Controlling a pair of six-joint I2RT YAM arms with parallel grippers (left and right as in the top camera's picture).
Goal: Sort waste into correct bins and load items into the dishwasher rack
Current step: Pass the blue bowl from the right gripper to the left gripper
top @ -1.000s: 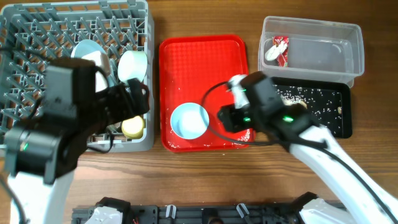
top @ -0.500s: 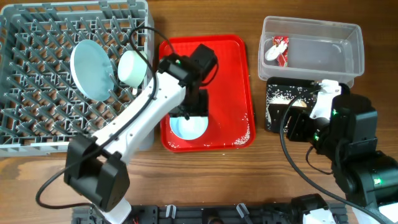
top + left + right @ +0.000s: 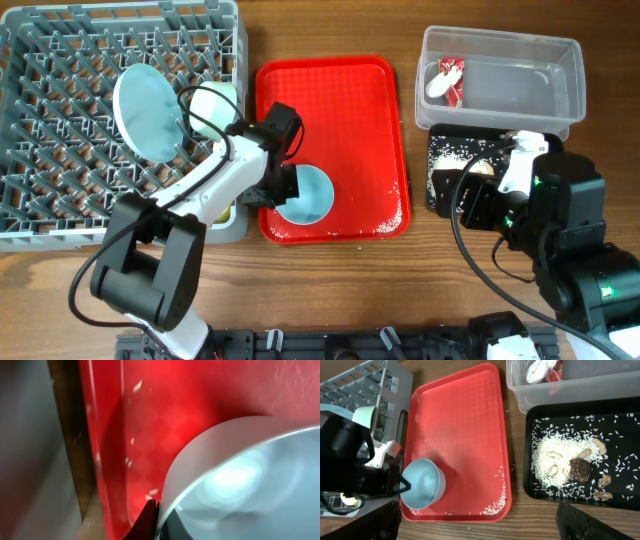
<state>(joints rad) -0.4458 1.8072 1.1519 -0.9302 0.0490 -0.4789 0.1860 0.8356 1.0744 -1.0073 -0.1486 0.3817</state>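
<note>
The rack's wires past the plate are empty, so next my left gripper should go up, carry the pale blue-green bowl over them, tip it on edge, lower it and let it go.
A pale blue-green bowl (image 3: 308, 196) (image 3: 422, 484) sits on the flat red tray (image 3: 340, 110), near its front left corner. My left gripper (image 3: 284, 190) (image 3: 159, 510) is shut on the bowl's left rim (image 3: 210, 455). In the grey dishwasher rack (image 3: 60, 60) a pale blue plate (image 3: 148, 110) stands on edge beside a second bowl (image 3: 213, 106). My right gripper (image 3: 480, 525) hangs open and empty above the black tray. The clear tub (image 3: 530, 70) holds the red-and-white wrapper (image 3: 447, 80). The black tray (image 3: 620, 425) holds rice and brown food scraps (image 3: 580, 467).
Loose rice grains (image 3: 495, 507) lie along the red tray's front right edge. A yellow cup (image 3: 350, 501) shows at the rack's near corner, under the left arm. My right arm (image 3: 560, 230) covers much of the black tray in the overhead view.
The right arm left the red tray a second ago, opened wide, and now stays over the black tray. The left arm came from the rack to the bowl and shut on its left rim.
</note>
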